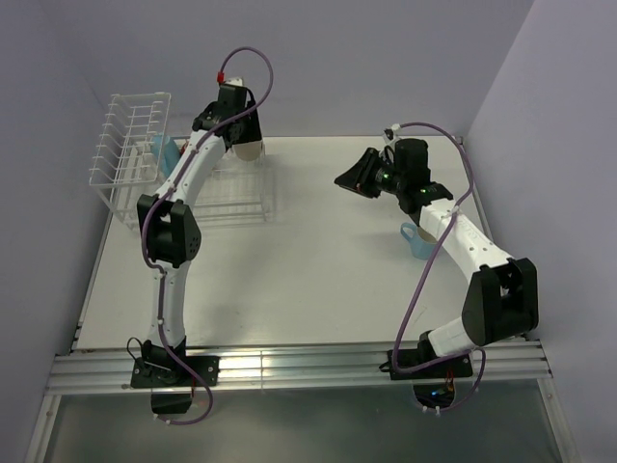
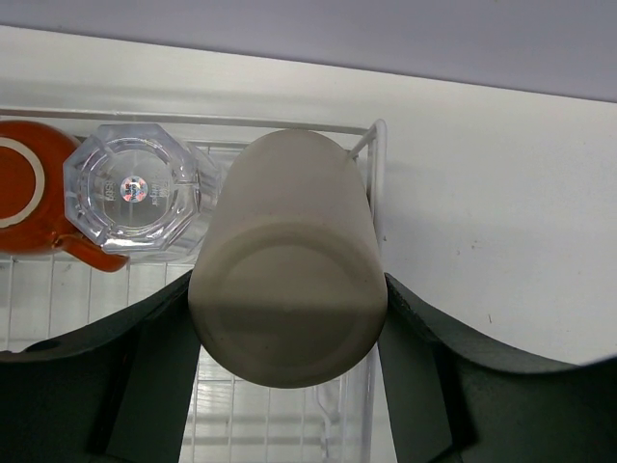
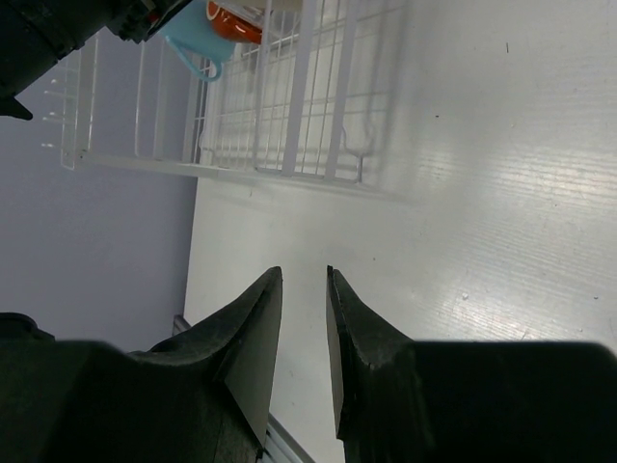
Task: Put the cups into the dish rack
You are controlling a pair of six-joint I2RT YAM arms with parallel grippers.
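Note:
The beige cup in my left gripper goes down into the rack's open far corner (image 2: pixel 354 159) beside the clear tumbler (image 2: pixel 135 191) next for release, since that corner lies below.
My left gripper (image 1: pixel 241 135) is shut on the beige cup (image 2: pixel 287 289), base towards the camera, and holds it over the right end of the white wire dish rack (image 1: pixel 135 159). The beige cup also shows in the top view (image 1: pixel 250 149). In the rack's basket lie the clear tumbler (image 2: pixel 135 191) and the dark red-orange cup (image 2: pixel 29 198), just left of the beige cup. One light blue mug (image 1: pixel 164 149) sits in the rack. The other light blue mug (image 1: pixel 417 241) stands on the table, partly hidden under my right arm. My right gripper (image 3: pixel 304 275) hangs over the table's middle, narrowly open and empty.
The rack's upright plate slots (image 1: pixel 130 121) rise at its left end by the wall. In the right wrist view the rack (image 3: pixel 289 106) lies far ahead with the blue mug (image 3: pixel 198 39) in it. Walls close in behind and on the right.

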